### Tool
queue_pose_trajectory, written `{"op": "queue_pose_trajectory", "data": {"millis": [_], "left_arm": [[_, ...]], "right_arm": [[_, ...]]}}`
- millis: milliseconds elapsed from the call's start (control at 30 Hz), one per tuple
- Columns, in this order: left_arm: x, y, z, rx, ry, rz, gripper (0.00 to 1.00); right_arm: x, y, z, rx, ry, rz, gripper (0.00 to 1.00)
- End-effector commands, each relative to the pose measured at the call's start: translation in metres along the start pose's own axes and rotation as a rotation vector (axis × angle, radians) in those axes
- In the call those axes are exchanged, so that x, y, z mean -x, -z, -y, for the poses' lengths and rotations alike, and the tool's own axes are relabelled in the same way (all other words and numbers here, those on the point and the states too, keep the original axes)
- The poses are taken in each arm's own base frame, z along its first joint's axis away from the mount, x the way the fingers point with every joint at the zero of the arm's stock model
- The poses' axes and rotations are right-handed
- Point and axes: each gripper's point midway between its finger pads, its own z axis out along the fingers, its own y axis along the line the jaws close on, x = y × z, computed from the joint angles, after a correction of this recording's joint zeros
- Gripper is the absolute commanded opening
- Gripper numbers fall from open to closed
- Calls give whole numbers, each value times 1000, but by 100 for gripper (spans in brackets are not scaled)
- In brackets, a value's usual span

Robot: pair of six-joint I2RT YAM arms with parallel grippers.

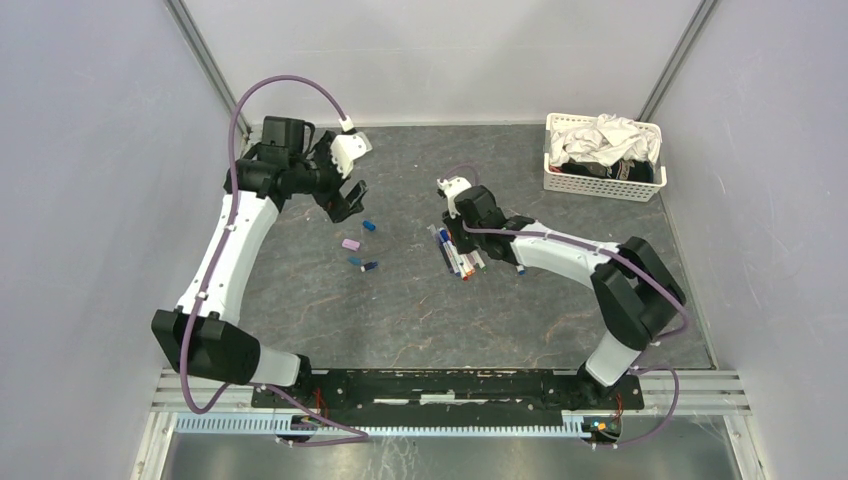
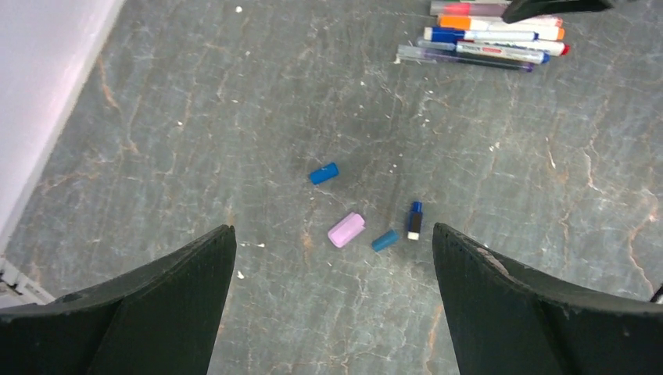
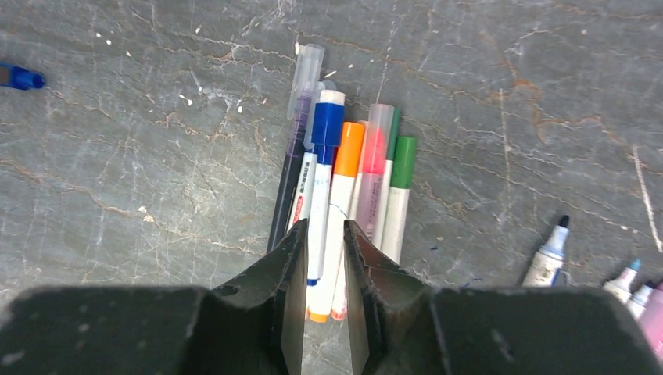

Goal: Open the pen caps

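Observation:
The bundle's blue cap lies to the left gripper's right in the top view and still covers its pen. My left gripper turns and moves across onto it next.
A bundle of pens (image 1: 455, 255) lies mid-table. In the right wrist view their caps (image 3: 349, 148) are on: blue (image 3: 327, 125), orange, pink, green (image 3: 403, 160) and a clear one (image 3: 305, 70). My right gripper (image 3: 322, 226) is open narrowly above the barrels of the blue-capped and orange-capped pens, which show through the gap, not yet held. Loose caps lie to the left: a blue one (image 2: 323, 173), a lilac one (image 2: 346, 230), another blue (image 2: 384, 240) and a dark blue-and-black piece (image 2: 415, 219). My left gripper (image 2: 332, 232) hangs wide open above them, holding nothing.
A white mesh basket (image 1: 600, 185) with cloth stands at the back right. Uncapped pens (image 3: 553, 250) lie right of the bundle, under the right arm. Grey walls close in the table on the left, back and right.

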Motion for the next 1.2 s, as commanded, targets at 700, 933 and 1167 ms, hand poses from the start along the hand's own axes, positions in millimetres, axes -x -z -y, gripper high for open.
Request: {"op": "queue_pose_trajectory", "data": {"millis": [700, 933, 1167], "left_arm": [[-12, 1, 28, -104, 21, -15, 99], [-12, 0, 33, -131, 23, -12, 100], [-24, -1, 75, -316, -103, 54, 100]], "right_arm": [[-19, -48, -8, -3, 32, -106, 23], [-17, -42, -11, 20, 31, -95, 9], [34, -8, -36, 162, 21, 17, 0]]}}
